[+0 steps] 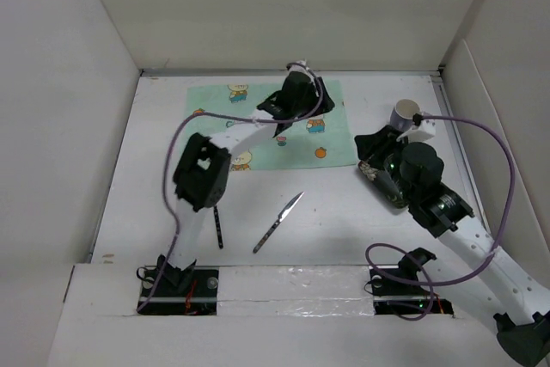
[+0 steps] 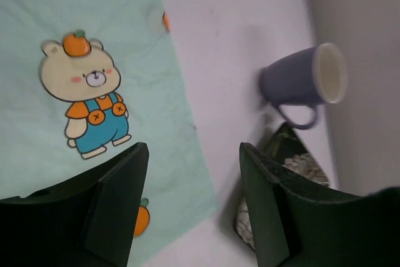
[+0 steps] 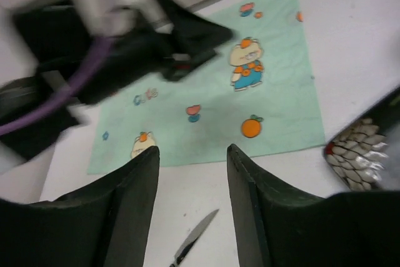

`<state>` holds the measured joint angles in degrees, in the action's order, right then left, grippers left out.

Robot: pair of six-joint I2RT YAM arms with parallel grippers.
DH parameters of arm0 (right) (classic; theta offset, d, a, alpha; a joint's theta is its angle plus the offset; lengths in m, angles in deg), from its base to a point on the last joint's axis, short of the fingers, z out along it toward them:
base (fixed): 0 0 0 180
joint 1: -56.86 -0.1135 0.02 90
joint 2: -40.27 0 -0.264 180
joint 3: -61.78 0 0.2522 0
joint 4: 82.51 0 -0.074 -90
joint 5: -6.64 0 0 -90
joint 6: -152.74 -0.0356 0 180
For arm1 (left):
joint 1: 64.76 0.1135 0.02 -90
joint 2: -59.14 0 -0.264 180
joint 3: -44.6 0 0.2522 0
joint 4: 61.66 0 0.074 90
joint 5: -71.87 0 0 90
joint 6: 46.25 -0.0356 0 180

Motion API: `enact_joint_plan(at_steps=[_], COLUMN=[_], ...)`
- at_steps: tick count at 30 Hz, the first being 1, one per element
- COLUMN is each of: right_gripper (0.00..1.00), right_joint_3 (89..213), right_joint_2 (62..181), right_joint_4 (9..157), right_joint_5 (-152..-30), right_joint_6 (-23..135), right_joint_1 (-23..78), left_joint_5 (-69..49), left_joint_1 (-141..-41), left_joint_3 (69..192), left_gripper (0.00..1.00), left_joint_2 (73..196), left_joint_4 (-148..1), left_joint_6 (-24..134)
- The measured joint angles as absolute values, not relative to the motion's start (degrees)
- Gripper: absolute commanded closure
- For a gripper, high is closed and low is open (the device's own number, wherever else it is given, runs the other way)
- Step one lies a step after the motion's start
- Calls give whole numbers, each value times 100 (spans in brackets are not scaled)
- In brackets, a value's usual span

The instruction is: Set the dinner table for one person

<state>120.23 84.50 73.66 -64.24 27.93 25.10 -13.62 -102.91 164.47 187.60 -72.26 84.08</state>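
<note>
I'll next move my right gripper away from the mat [image 3: 192, 161], across the plate [image 1: 387, 188] and down onto the plate's rim facing the side panel, as the mat is bare.
The white dinner table [image 1: 344, 221] carries a mint-green cartoon placemat [image 1: 258, 122] at the back middle. My left gripper [image 1: 299, 99] hovers open and empty above the mat's right part; in the left wrist view [image 2: 194, 167] its jaws stand wide over the mat's right edge [image 2: 125, 48]. A purple mug [image 1: 406, 113] stands at the back right, also in the left wrist view [image 2: 306, 79]. A dark-rimmed leaf-patterned plate [image 1: 387, 188] lies under my right arm. My right gripper [image 1: 368, 150] is open and empty beside the mat [image 3: 192, 161]. A knife [image 1: 279, 221] lies in front of the mat.
A thin dark utensil [image 1: 218, 229] lies by the left arm's lower link. Upright white panels [image 1: 86, 83] border the table on the left, back and right. The plate shows in the left wrist view [image 2: 300, 167] and the right wrist view [image 3: 359, 154]; the knife shows only in the right wrist view [image 3: 194, 239].
</note>
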Motion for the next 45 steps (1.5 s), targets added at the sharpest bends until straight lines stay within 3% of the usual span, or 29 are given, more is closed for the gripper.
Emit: enact_joint_plan(at_steps=[1,4,8,11,17,22,29,39,45], right_gripper=[36,29,29,31,33,39,44,47,74], right_joint_3=[12007,11605,10884,10565,10532,10519,10587,11111,11089], right_joint_2=[8437,8290,8406,8677,8920,9156,10850,11803,12231], right_joint_4=[7351,7099,6754,6540,6437,6581,6791,7045,7795], right_joint_5=[-6402,-6066,-6020,-6166,-6426,-6595,-7347,-8282,-8697], right_joint_6=[2762,2288,1886,1698,1586,1645,1829,1811,1606], right_joint_1=[2520,2877,3797,4697,6675,7631,7766,7906,8015], left_joint_5=[-1495,-1804,-1902,-1721,-1218,-1065,-1067,-1139,-1412], left_joint_1=[-10291,-10274,-10254,-10256,-10293,-10302,-10309,-10409,-10409], left_joint_3=[15931,14174,11925,10854,9551,9352,9354,9330,9287], left_gripper=[43,42,41,41,40,38,35,35,35], left_joint_2=[18096,15737,12599,11200,10686,9895,8741,8621,8380], left_joint_4=[-7121,-6253,-5193,-4636,-5626,-6526,-6544,-6638,-6736], left_joint_6=[8273,8059,8054,8089,8054,7866,7768,7724,7718])
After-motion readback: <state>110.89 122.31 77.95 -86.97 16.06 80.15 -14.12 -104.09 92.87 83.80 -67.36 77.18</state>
